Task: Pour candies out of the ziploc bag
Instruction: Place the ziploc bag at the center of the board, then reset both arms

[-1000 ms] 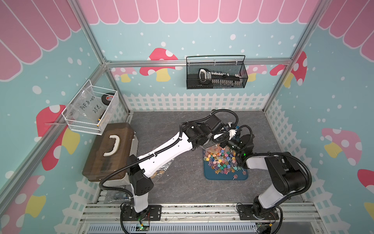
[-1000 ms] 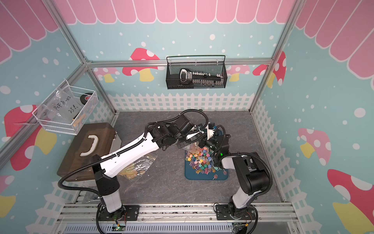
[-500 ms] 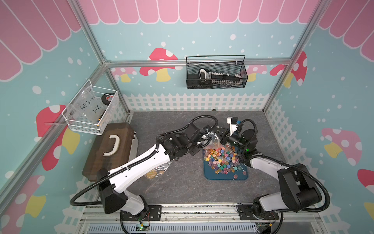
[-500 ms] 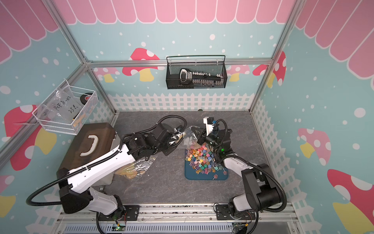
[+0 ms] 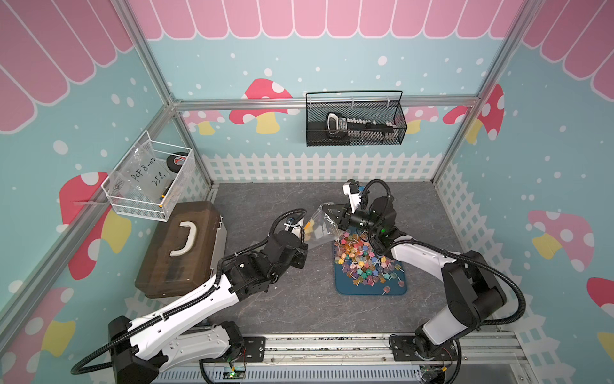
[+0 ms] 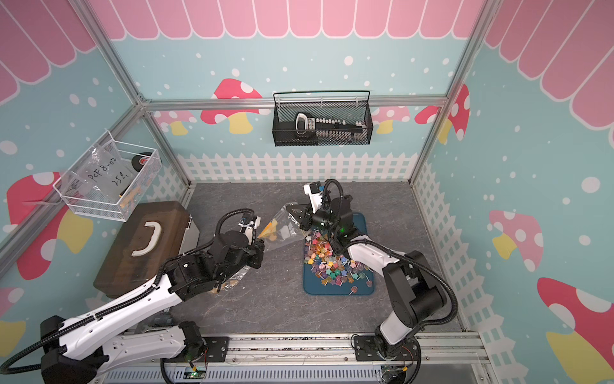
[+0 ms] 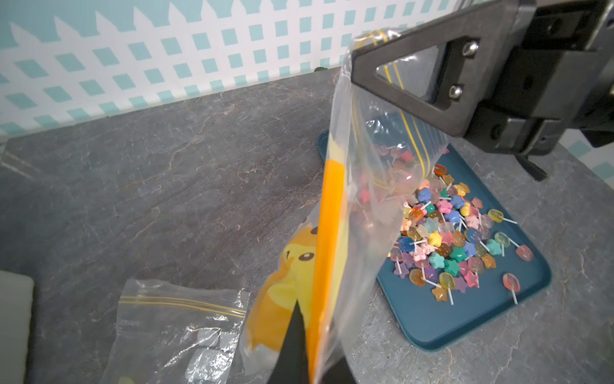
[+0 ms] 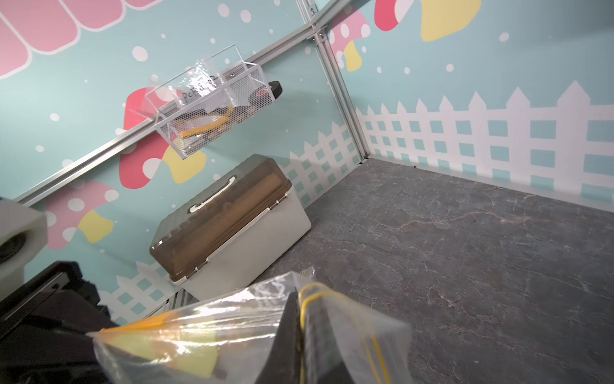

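Note:
My left gripper moves down toward the bare tabletop beside the tray next and releases the printed end there, because the candies already lie heaped on the tray.
The clear ziploc bag (image 5: pixel 320 229) (image 6: pixel 282 229) (image 7: pixel 358 186) (image 8: pixel 216 329), with an orange and yellow print at its bottom end, hangs stretched between my two grippers just left of the tray. My left gripper (image 5: pixel 304 232) (image 6: pixel 262 237) (image 7: pixel 310 365) is shut on the printed end. My right gripper (image 5: pixel 335 216) (image 6: pixel 297 216) (image 8: pixel 300 332) is shut on the yellow-striped zip edge, higher up above the tray's far corner. The candies (image 5: pixel 362 259) (image 6: pixel 332 262) (image 7: pixel 448 232), small mixed-colour lollipops, lie heaped on the dark blue tray (image 5: pixel 372 289) (image 6: pixel 332 289) (image 7: pixel 448 319).
A second, flat clear bag (image 7: pixel 179 325) (image 6: pixel 232 279) lies on the grey table under my left arm. A brown-lidded box (image 5: pixel 181 246) (image 8: pixel 226 226) stands at the left. A white wire basket (image 5: pixel 149 181) and a black mesh basket (image 5: pixel 355 123) hang on the walls.
My left gripper has drawn back to the left, away from the tray, taking the bag's printed end with it. The right gripper has risen, and the bag is now pulled out between them.

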Motion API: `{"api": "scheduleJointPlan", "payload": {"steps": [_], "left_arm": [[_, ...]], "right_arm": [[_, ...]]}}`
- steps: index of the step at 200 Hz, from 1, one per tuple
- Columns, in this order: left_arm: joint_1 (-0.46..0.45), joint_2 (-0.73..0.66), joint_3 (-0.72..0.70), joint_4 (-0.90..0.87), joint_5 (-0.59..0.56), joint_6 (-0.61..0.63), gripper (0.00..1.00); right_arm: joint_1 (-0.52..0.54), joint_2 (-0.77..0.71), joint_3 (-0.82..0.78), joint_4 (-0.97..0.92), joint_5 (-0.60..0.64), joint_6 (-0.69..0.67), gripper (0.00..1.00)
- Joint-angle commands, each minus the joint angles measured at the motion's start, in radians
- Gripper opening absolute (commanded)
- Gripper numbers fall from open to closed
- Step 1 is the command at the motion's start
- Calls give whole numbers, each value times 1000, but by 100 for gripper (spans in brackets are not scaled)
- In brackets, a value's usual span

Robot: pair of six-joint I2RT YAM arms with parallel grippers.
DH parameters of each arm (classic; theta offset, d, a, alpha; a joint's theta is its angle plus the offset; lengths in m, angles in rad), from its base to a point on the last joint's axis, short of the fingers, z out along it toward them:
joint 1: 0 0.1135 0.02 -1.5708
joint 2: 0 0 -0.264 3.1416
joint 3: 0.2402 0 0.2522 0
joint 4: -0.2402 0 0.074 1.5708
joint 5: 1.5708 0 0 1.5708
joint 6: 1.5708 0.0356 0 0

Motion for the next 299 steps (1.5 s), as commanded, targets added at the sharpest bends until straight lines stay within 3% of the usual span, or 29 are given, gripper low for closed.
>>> {"api": "scheduleJointPlan", "payload": {"steps": [1,34,71,108,156,193,221,229,233,236,268,284,299], "left_arm": [[17,-42,-66,40,-45,-221,0],[38,-77,-191,133,-41,-379,0],[51,-55,-266,196,-38,-418,5],[68,-17,-330,257,-34,-482,12],[90,-12,-343,154,-95,-546,32],[136,-45,-363,126,-90,-551,57],[170,-109,-331,73,-147,-475,70],[185,-131,-314,65,-161,-426,82],[193,-141,-302,62,-169,-400,96],[200,-149,-295,60,-176,-374,99],[275,-215,-207,120,-265,-71,99],[331,-229,-207,235,-281,91,99],[413,-226,-232,347,-266,158,99]], "right_arm": [[-22,76,54,-37,98,66,9],[-7,164,114,-45,80,93,17],[-7,220,162,-75,83,112,26],[-10,166,131,-90,124,81,31],[-31,1,43,-229,236,-45,33],[-50,-110,1,-324,307,-121,34],[-72,-177,-24,-372,335,-126,34],[-79,-199,-34,-387,348,-126,35],[-83,-211,-38,-397,356,-127,35],[-86,-222,-43,-405,363,-127,35],[-109,-330,-57,-548,499,-227,35],[-114,-395,-63,-614,620,-324,35],[-115,-461,-91,-629,761,-411,35]]}}
